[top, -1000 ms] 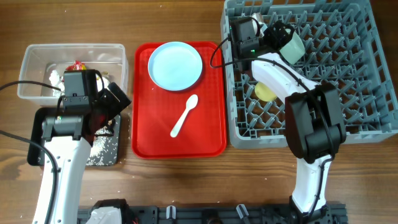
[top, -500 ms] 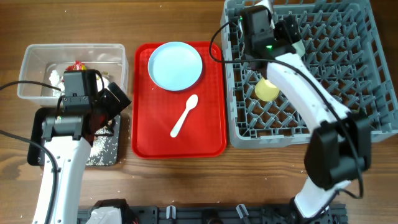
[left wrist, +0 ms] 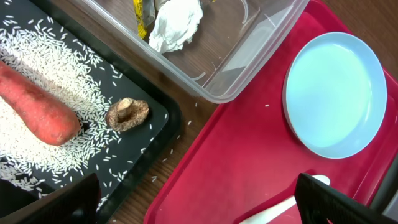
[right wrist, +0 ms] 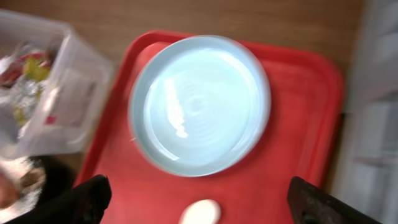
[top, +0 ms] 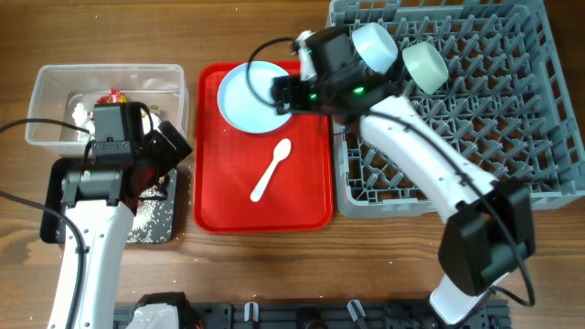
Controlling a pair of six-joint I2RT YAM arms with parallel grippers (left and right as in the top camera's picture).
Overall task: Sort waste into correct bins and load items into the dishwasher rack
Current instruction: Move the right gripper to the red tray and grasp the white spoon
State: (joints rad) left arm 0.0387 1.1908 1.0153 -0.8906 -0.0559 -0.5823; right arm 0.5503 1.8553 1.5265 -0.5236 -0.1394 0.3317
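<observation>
I will pull my right gripper back and lower it onto the handle (top: pixel 272 168) beside the spoon's bowl, as the white spoon lies clear of the plate (top: pixel 249 99), closer to my base.
The pale blue plate (top: pixel 249 99) lies at the back of the red tray (top: pixel 219 196), and the white spoon (top: pixel 271 170) lies nearer the front. My right gripper (top: pixel 279 94) hovers open and empty over the plate's right edge. In its wrist view the plate (right wrist: pixel 199 102) fills the middle and the spoon's bowl (right wrist: pixel 200 213) shows between the open fingers. Two pale bowls (top: pixel 375 44) (top: pixel 425 64) sit in the grey rack (top: pixel 512 137). My left gripper (top: pixel 169 160) hangs open over the black tray (left wrist: pixel 158 118), which holds a carrot (left wrist: pixel 34 106), rice (left wrist: pixel 62 62) and a brown lump (left wrist: pixel 127 114).
The clear tub (top: pixel 55 82) at the far left holds white tissue (left wrist: pixel 177 22) and wrappers (top: pixel 114 96). The right arm stretches across the rack's left part. A few rice grains lie on the wood between the black tray and the red tray.
The right arm has swung left from the rack to above the plate, leaving the bowl behind in the rack with its jaws wide. The left arm has not moved.
</observation>
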